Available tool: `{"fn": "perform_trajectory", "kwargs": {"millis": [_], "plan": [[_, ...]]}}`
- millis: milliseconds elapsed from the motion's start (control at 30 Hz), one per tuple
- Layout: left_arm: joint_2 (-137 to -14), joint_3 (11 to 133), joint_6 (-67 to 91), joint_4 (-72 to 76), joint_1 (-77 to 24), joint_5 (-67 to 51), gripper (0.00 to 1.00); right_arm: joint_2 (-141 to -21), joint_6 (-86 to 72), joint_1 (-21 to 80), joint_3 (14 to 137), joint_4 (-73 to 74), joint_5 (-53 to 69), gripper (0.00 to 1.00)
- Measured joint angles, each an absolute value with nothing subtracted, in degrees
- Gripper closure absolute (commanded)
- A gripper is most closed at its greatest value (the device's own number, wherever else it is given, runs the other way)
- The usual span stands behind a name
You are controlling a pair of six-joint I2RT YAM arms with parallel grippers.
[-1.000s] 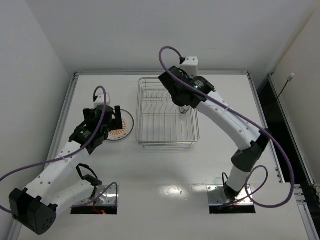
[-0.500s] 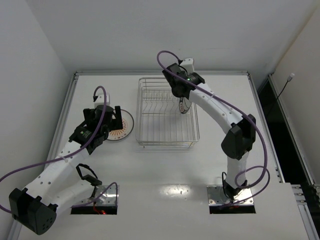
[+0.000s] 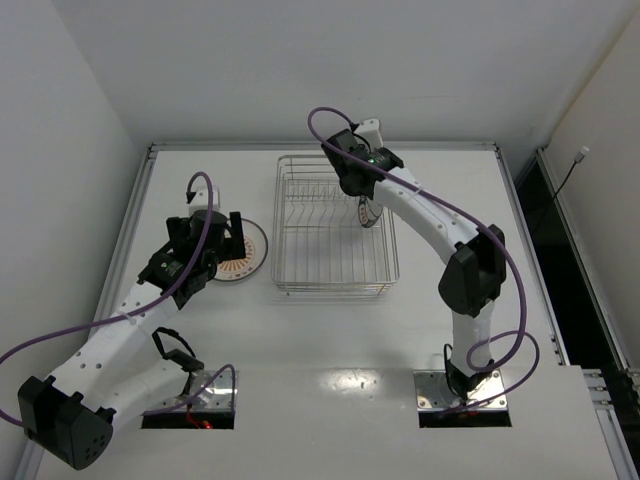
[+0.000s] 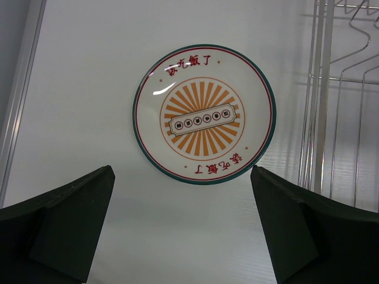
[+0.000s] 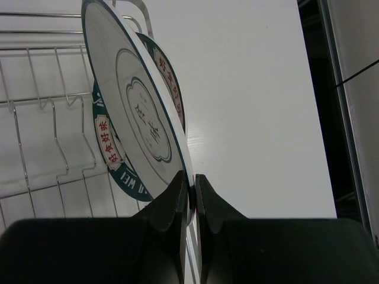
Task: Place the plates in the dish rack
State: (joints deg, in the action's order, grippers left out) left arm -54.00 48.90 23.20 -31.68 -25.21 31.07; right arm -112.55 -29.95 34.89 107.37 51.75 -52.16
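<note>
My right gripper holds a plate and should next move toward the dish rack's empty wires beside the teal-ring plate point(image 5: 111, 155), which already stands among the wires. It should lower the held plate between them and let go.
The orange sunburst plate point(image 4: 204, 113) lies flat on the table, left of the dish rack point(image 3: 335, 262). My left gripper point(image 4: 183, 228) is open above its near edge, one finger on each side, touching nothing; it also shows in the top view point(image 3: 213, 243). My right gripper point(image 5: 190, 190) is shut on the rim of the plate with thin dark circles point(image 5: 133, 109), held upright at the rack's right side point(image 3: 369, 213). The teal-ring plate point(image 5: 111, 155) stands upright right behind it among the tines.
The rack's wire side point(image 4: 323, 100) runs just right of the sunburst plate. A raised metal rim point(image 3: 140, 200) borders the table on the left. My right arm point(image 3: 440, 225) arches over the rack's right edge.
My right arm has folded, its elbow drawn in toward the rack, and the wrist has shifted slightly left and back with the plate. My left arm has not moved.
</note>
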Motion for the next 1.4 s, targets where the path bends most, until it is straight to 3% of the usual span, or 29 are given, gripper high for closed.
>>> {"fn": "perform_trajectory", "kwargs": {"millis": [200, 433, 967, 1400], "plan": [[-54.00, 48.90, 23.20, -31.68, -25.21, 31.07, 0.00, -112.62, -30.00, 34.87, 109.03, 52.80, -52.27, 1.00], [-54.00, 48.90, 23.20, -31.68, -25.21, 31.07, 0.00, -113.89, -29.85, 34.57, 119.35, 54.59, -54.22, 1.00], [-54.02, 48.90, 23.20, -31.68, -25.21, 31.07, 0.00, -114.93, -31.81, 34.59, 107.72, 52.31, -50.98, 1.00], [-54.02, 48.90, 23.20, -31.68, -25.21, 31.07, 0.00, -114.96, -32.64, 34.59, 112.49, 55.20, -51.90, 1.00]]}}
